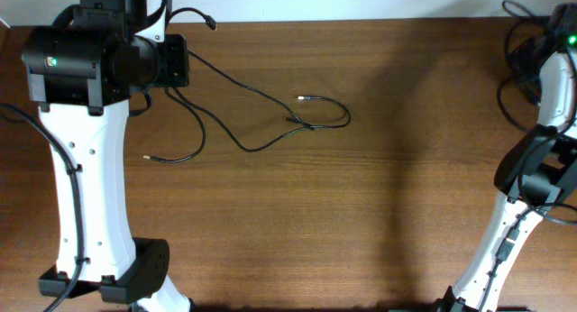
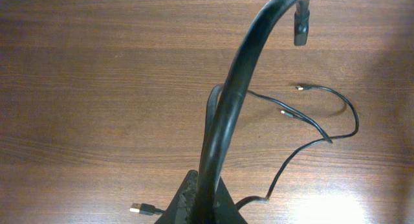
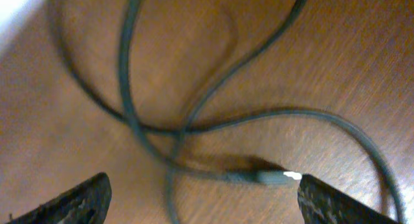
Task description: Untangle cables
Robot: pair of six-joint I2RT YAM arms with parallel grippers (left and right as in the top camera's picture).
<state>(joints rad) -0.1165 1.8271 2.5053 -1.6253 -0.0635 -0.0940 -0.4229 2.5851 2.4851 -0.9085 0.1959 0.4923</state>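
Note:
Next, my left gripper carries the black cable to the right and slightly up in the overhead view, lowering it toward the table [image 1: 302,63] [image 2: 323,49], and releases it.
A thin black cable [image 1: 236,80] runs from my left gripper [image 1: 180,64] across the table and crosses itself in a loop near the middle [image 1: 311,124]. Its metal-tipped ends lie at the centre [image 1: 302,98] and at the left [image 1: 149,157]. In the left wrist view my left gripper [image 2: 202,201] is shut on a thick black cable [image 2: 236,101] that arches up. Thin strands [image 2: 323,130] and a USB plug [image 2: 139,208] lie on the wood. My right gripper [image 3: 207,204] is open just above a blurred looped cable [image 3: 194,120] with its plug [image 3: 272,177] between the fingers.
A bundle of black cables [image 1: 521,55] sits at the far right corner by the right arm [image 1: 550,123]. The left arm's white body [image 1: 86,186] covers the left side of the table. The table's far edge [image 1: 361,22] runs along the top.

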